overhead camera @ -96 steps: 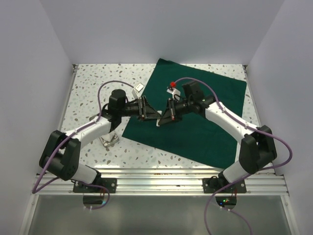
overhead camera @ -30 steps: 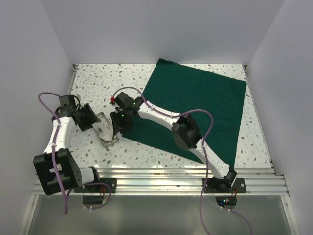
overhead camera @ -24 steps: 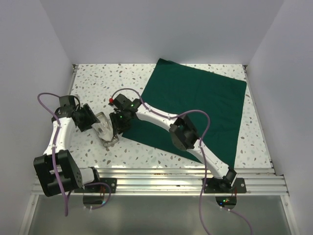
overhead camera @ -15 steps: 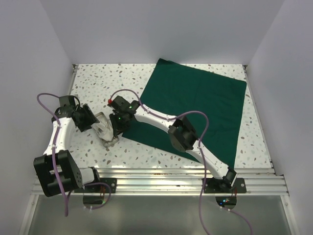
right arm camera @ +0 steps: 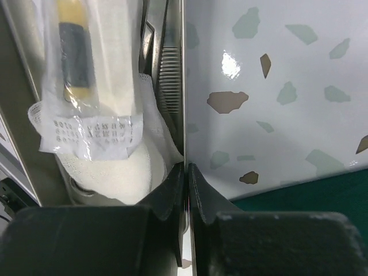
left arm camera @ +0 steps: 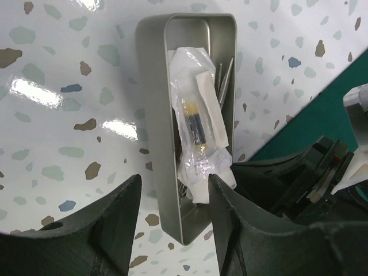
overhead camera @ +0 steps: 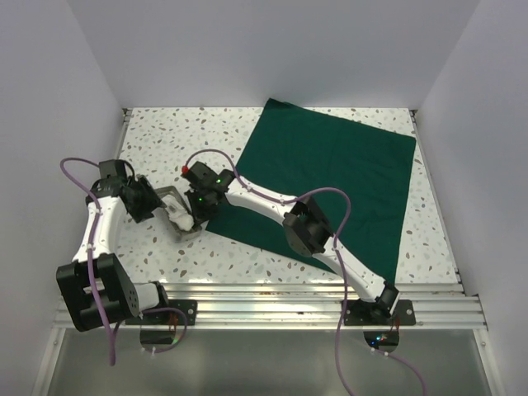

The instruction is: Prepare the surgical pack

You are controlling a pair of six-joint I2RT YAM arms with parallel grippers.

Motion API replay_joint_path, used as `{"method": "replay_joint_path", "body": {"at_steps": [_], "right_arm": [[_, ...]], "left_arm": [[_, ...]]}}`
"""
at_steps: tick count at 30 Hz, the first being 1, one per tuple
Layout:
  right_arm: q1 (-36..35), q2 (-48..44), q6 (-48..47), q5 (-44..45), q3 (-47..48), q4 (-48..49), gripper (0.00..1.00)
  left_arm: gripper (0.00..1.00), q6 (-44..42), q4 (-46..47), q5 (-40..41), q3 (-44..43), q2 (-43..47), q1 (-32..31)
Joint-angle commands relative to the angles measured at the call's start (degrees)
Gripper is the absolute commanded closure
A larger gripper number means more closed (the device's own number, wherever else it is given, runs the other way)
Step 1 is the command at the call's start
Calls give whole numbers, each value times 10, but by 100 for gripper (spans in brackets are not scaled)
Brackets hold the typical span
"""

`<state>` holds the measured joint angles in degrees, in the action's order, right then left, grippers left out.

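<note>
My right gripper will carry the tray [overhead camera: 169,196] onto the drape's bare middle [overhead camera: 312,173] next and let go of it there, because that spot is to the gripper's right in the top view.
The dark green drape [overhead camera: 330,173] lies flat on the right half of the table. The small steel tray [overhead camera: 169,196] sits on bare table just off the drape's left corner. It holds white gauze [right arm camera: 103,172], a clear sealed packet [left arm camera: 195,115] and steel instruments [right arm camera: 168,69]. My right gripper [overhead camera: 196,216] is shut on the tray's thin side wall [right arm camera: 184,115], one finger inside and one outside. My left gripper [left arm camera: 172,221] is open and hovers just left of the tray [left arm camera: 184,230] without touching it.
The right gripper's black body [left arm camera: 310,172] crowds the tray's drape side. A drape corner shows in the right wrist view [right arm camera: 322,190]. White enclosure walls ring the table. The aluminium rail [overhead camera: 272,293] runs along the near edge.
Both grippers have left the drape and come to the tray. Over the last second the right gripper closed in on the tray's wall and the tray shifted slightly farther back.
</note>
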<state>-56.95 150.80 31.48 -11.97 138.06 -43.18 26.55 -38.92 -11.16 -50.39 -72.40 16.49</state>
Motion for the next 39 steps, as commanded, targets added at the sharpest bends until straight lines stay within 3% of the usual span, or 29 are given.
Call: {"method": "replay_joint_path", "body": {"at_steps": [1, 4, 13, 23, 30, 35, 39], "right_arm": [[-1, -13, -4, 28, 24, -16, 96], [-1, -23, -12, 34, 28, -23, 100], [-2, -53, -40, 66, 39, -46, 100], [23, -131, -61, 103, 16, -69, 100], [70, -223, -89, 133, -77, -75, 100], [125, -304, -133, 150, -188, -59, 100], [177, -358, -180, 165, -281, -34, 100]], "left_arm": [[46, 15, -10, 17, -49, 0, 6], [47, 15, -20, 27, -78, -10, 6], [47, 4, -39, 61, -155, -36, 6], [46, -14, -37, 48, -153, -42, 10], [45, -16, -24, 15, -145, -48, 10], [49, -24, 27, -103, -99, -68, 6], [51, -5, 71, -153, -61, -84, -46]]}}
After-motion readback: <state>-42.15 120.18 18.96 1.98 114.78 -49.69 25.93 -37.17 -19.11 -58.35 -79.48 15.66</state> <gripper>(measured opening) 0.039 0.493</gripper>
